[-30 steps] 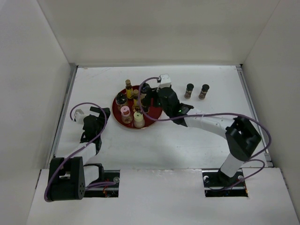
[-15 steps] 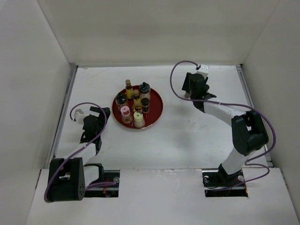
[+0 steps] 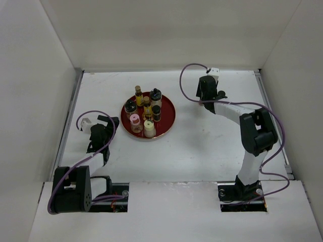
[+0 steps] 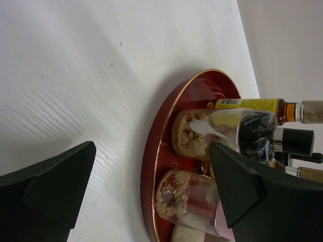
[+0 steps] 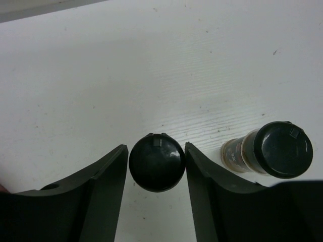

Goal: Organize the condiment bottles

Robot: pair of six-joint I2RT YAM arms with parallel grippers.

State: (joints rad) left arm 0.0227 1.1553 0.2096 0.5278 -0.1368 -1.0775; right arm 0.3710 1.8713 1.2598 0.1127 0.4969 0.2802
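Observation:
Next, my right gripper lifts its bottle, carries it left in the top view and lowers to release it on the tray's bare side [image 3: 167,109], since room shows there.
Several condiment bottles stand on the round red tray [image 3: 167,113], among them a pink-capped jar [image 3: 135,121], a pale-yellow-capped jar [image 3: 149,126] and a yellow bottle [image 3: 138,95]. Two black-capped bottles stand on the table at the back right. My right gripper [image 3: 204,94] [image 5: 156,151] is closed round the left one [image 5: 156,161], its jaws against the cap's sides; the bottle stands on the table. The other [image 5: 272,150] [image 3: 221,95] stands just to its right. My left gripper [image 3: 104,125] [image 4: 152,148] is open and empty left of the tray [image 4: 151,166], facing the jars' bases.
White walls enclose the table on the left, back and right. The right arm's purple cable [image 3: 184,83] loops above the table between the tray and the right gripper.
My right arm has swung from the tray to the back right and settled over the left of the two bottles there. The left arm has not moved.

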